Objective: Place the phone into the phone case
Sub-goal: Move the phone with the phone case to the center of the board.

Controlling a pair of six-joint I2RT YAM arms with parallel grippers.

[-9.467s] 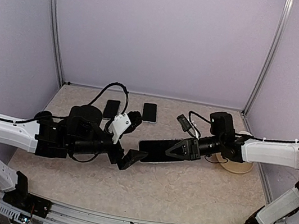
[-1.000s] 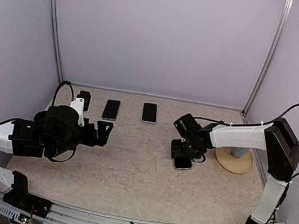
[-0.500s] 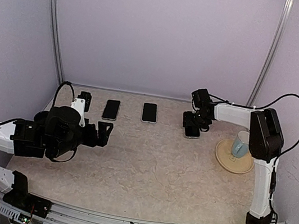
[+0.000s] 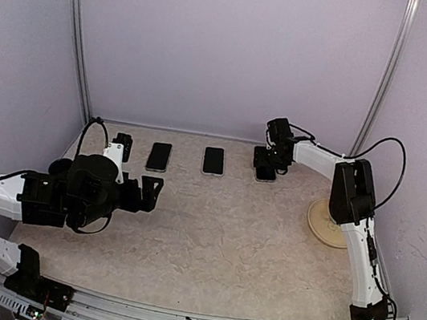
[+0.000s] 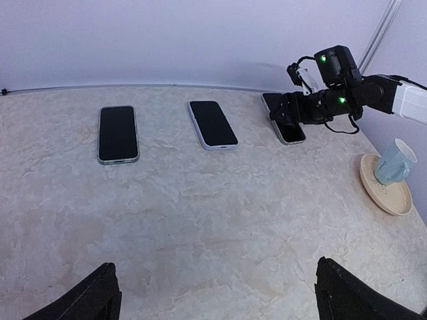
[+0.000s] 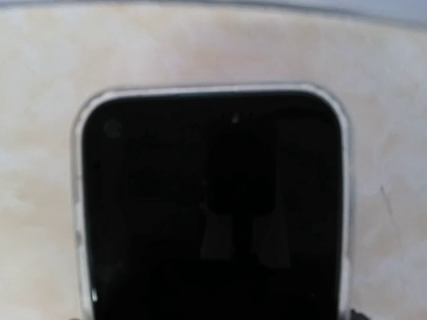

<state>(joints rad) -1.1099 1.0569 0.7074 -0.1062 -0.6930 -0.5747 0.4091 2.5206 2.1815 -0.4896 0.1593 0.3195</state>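
Note:
The black-screened phone (image 4: 265,174) (image 6: 212,207) sits flat below the right gripper inside the phone case's pale rim, and the right gripper should next move lower and then open its fingers to let go of the phone.
The phone (image 4: 265,173) is black-screened inside a pale-rimmed phone case and lies flat at the back right of the table. In the left wrist view the phone (image 5: 288,125) is the right-most of a row of three. My right gripper (image 4: 266,163) reaches far back and is shut across its width, also seen as the right gripper (image 5: 297,112). The right wrist view is filled by the phone (image 6: 210,213) and the phone case rim (image 6: 79,200); the fingers are hidden there. My left gripper (image 4: 149,190) hovers open over the left of the table with nothing in it, fingertips (image 5: 100,297) wide apart.
Two other dark phones lie in the back row: one (image 4: 159,156) on the left, one (image 4: 213,161) in the middle. A wooden saucer (image 4: 326,227) sits at the right, holding a blue cup (image 5: 395,162). Walls and metal posts close in the back and sides.
My right arm has swung the phone from the middle right of the table to the back row, stretching out far. The left arm has moved back to the left.

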